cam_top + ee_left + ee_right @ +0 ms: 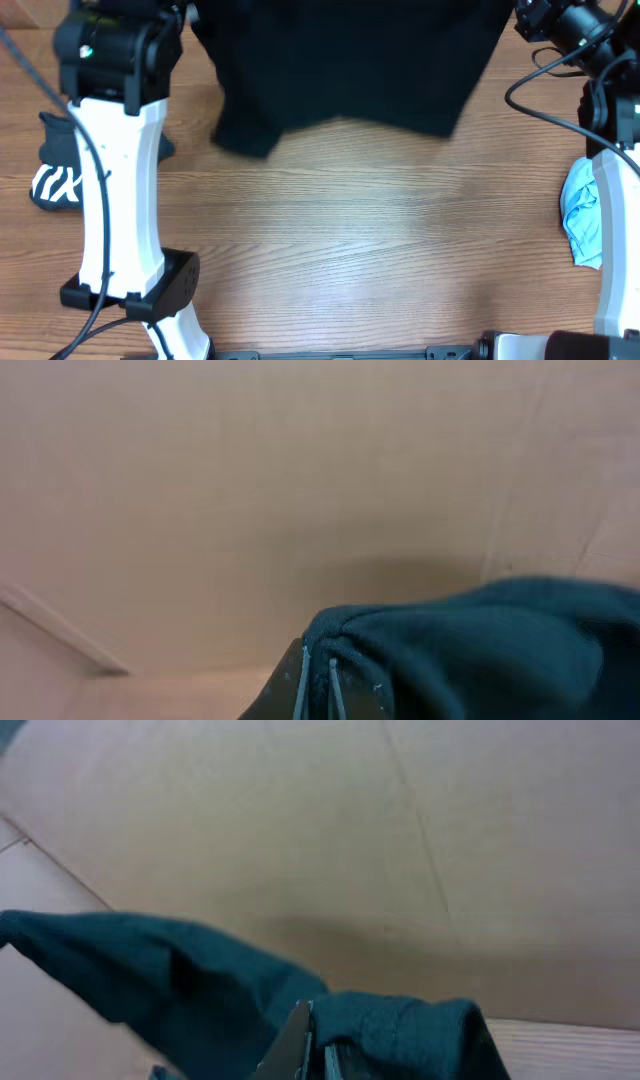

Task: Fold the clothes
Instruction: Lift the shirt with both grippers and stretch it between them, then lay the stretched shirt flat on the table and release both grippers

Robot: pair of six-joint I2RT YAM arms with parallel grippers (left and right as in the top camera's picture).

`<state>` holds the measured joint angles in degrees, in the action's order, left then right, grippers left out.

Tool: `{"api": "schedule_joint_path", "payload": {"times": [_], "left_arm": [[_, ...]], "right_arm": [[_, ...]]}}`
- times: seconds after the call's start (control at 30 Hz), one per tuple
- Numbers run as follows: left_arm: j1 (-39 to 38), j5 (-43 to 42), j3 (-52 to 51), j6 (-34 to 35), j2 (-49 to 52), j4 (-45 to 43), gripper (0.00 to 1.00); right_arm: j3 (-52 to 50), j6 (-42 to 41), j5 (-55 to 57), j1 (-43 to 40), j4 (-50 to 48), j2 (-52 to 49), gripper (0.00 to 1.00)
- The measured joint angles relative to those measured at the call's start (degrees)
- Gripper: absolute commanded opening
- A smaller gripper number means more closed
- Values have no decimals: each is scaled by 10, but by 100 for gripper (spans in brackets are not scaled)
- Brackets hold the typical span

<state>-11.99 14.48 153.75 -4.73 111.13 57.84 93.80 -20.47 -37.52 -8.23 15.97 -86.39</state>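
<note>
Next, my right gripper goes down and draws back over the bare wooden tabletop to release the garment's bunched edge, because the garment still hangs above the wood.
A dark teal-black garment (350,70) hangs across the top middle of the overhead view, lifted off the table, its lower edge above the wood. My left gripper (318,685) is shut on a bunched edge of the garment (480,650) in the left wrist view. My right gripper (318,1050) is shut on another bunched edge of the garment (200,990) in the right wrist view. In the overhead view both grippers are out of frame beyond the top edge, with only the wrist ends of the arms showing at the top corners.
A black-and-white patterned cloth (55,165) lies at the left edge behind the left arm. A light blue cloth (583,215) lies at the right edge by the right arm. The wooden table (370,240) spans the middle.
</note>
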Motion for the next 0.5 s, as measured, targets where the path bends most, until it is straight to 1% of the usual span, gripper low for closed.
{"api": "schedule_joint_path", "payload": {"times": [0.07, 0.13, 0.17, 0.23, 0.3, 0.33, 0.4, 0.43, 0.47, 0.5], "left_arm": [[0, -10, 16, -19, -19, 13, 11], [0, -15, 23, -30, -38, 53, 12], [0, -18, 26, -33, -48, 90, 13], [0, -20, 28, -39, -61, 155, 18], [0, -21, 25, -43, -63, 200, 19], [0, -22, 21, -43, -63, 237, 20], [0, -23, 10, -42, -60, 306, 24], [0, -26, 5, -42, -57, 334, 27], [0, -31, -3, -42, -55, 356, 32], [0, -36, -9, -43, -53, 367, 32]], "right_arm": [[1, -3, -2, 0, 35, 19, 4], [8, 3, -5, -1, 103, 31, 4], [8, 10, -6, -1, 132, 35, 4], [10, 25, -7, -1, 194, 37, 4], [10, 40, -6, -1, 259, 37, 4], [10, 49, -5, -1, 294, 36, 4], [10, 68, 2, -1, 371, 33, 4], [10, 79, 6, -1, 408, 31, 4], [10, 89, 9, -1, 440, 27, 6], [10, 96, 10, -1, 465, 24, 6]]}}
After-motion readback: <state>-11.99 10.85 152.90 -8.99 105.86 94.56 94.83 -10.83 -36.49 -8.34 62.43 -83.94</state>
